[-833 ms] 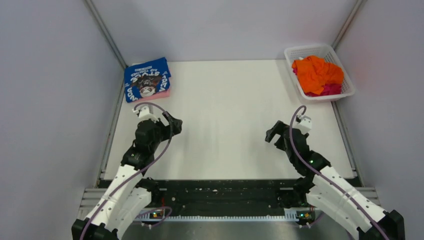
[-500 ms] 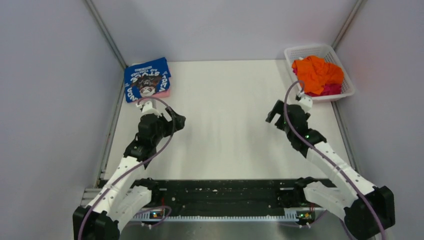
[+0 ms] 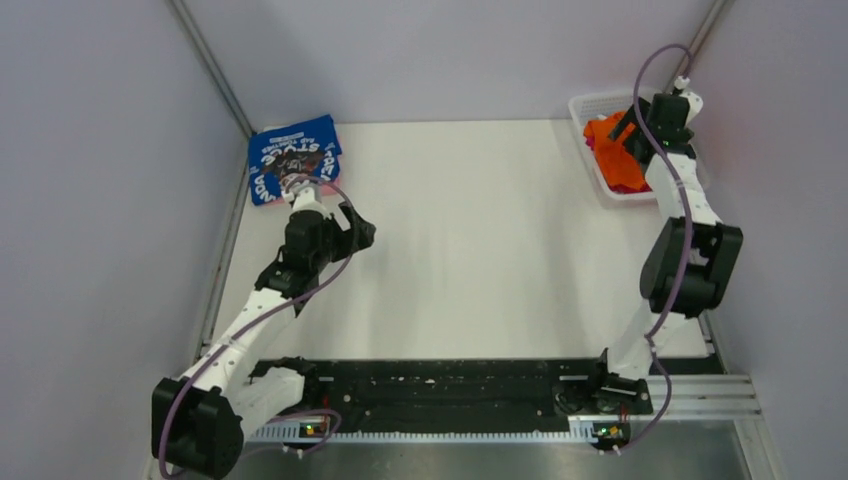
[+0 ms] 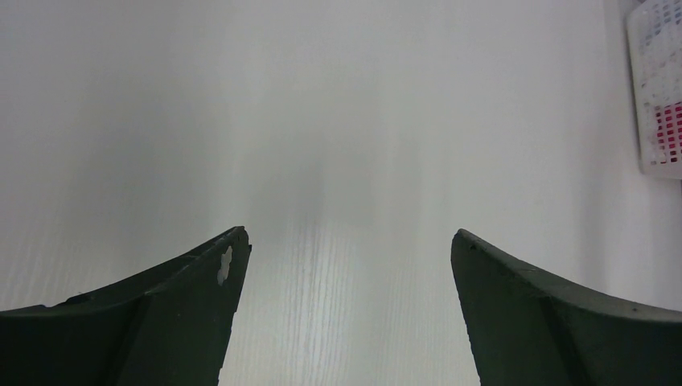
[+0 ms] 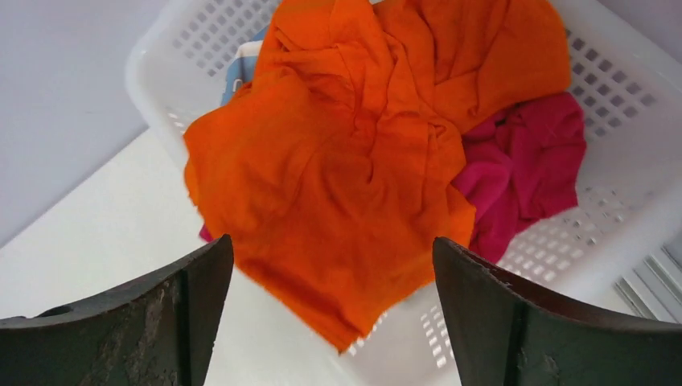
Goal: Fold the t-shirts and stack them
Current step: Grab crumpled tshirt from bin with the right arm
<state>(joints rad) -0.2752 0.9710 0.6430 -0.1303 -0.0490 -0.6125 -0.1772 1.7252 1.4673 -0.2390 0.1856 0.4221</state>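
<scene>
My open right gripper goes down into the basket next and closes on the orange shirt's creased middle [image 3: 621, 153] [image 5: 355, 190], since the orange t-shirt lies atop the magenta one.
A crumpled bright orange t-shirt [image 5: 362, 153] lies on top in the white lattice basket [image 5: 619, 88], inside its rim, with a magenta one [image 5: 531, 169] under it and a sliver of light-blue one [image 5: 235, 76] behind. My right gripper [image 5: 331, 277] is open and empty above the orange shirt; the top view shows it over the basket [image 3: 628, 125]. A folded blue t-shirt with white lettering [image 3: 292, 157] lies on a folded pink one [image 3: 328, 187] at the far left. My left gripper [image 4: 347, 245] is open and empty over bare table, near the stack [image 3: 362, 235].
The basket [image 3: 598, 104] stands at the table's far right corner, and its edge shows at the right of the left wrist view [image 4: 655, 88]. Grey walls close the table in on the left, back and right. A black rail [image 3: 440, 395] runs along the near edge.
My right arm has swung from the table's middle right out to the far right, above the basket. My left gripper has moved slightly farther and to the right.
</scene>
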